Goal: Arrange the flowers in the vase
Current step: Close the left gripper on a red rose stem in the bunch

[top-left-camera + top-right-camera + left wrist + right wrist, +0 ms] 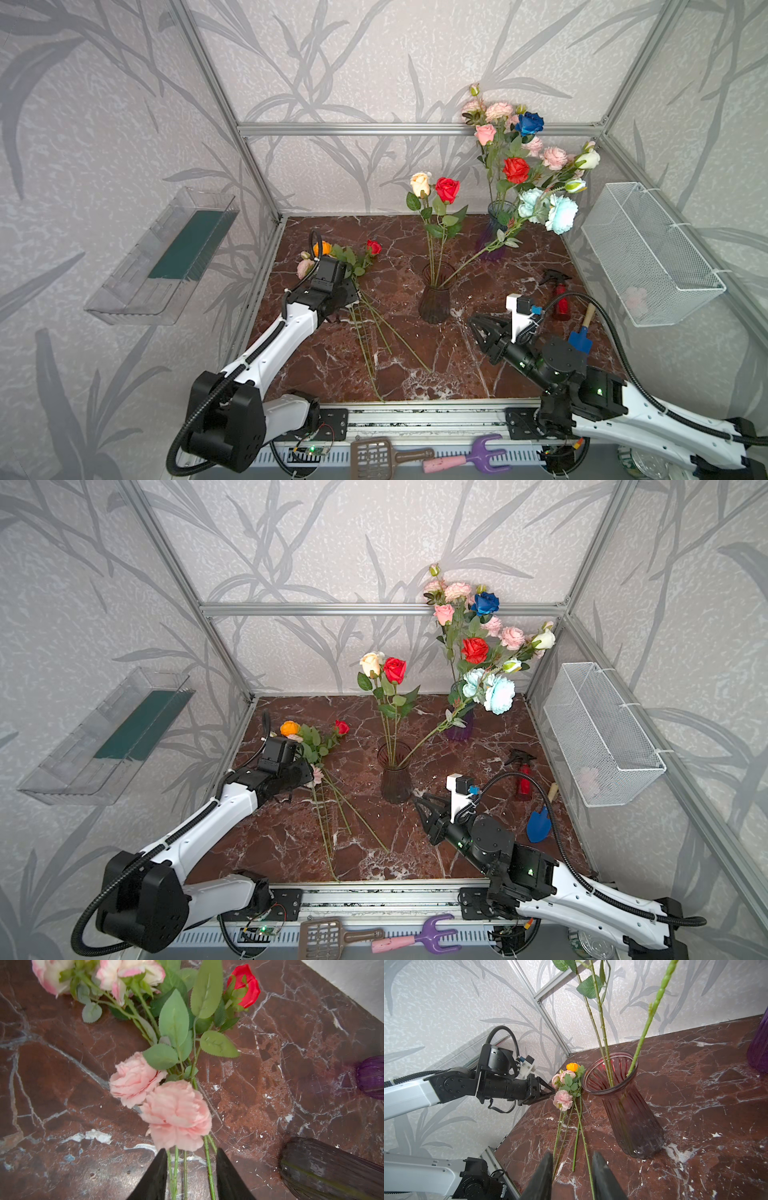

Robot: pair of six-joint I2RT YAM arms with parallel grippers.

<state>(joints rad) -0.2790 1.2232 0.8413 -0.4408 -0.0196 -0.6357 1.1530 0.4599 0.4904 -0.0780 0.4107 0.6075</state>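
Observation:
My open left gripper needs to go down beside the larger pink peony onto the thin green stem (pixel 362 326) (pixel 185 1172), as the stem's leafless part runs between its parted fingers.
A dark ribbed glass vase (pixel 434 299) (pixel 395 781) (pixel 629 1109) stands mid-table. It holds a peach rose (pixel 420 183), a red rose (pixel 447 189) and a leaning pale-blue peony stem (pixel 561 212). Loose flowers lie flat to its left: pink peonies (pixel 176 1115), a small red rose (pixel 245 987), an orange bloom (pixel 322 248) and long stems (pixel 374 332). My left gripper (pixel 191 1150) (pixel 338 307) is low over them. Its jaws are apart, with several stems lying loose on the table below them. My right gripper (pixel 474 328) (pixel 572 1154) hovers open and empty, right of the vase.
A purple vase (pixel 494 237) with a full bouquet stands at the back right. A red spray bottle (pixel 559 297) and a blue trowel (pixel 579 338) lie by the right arm. A wire basket (pixel 652 253) hangs on the right wall and a clear tray (pixel 166 257) on the left.

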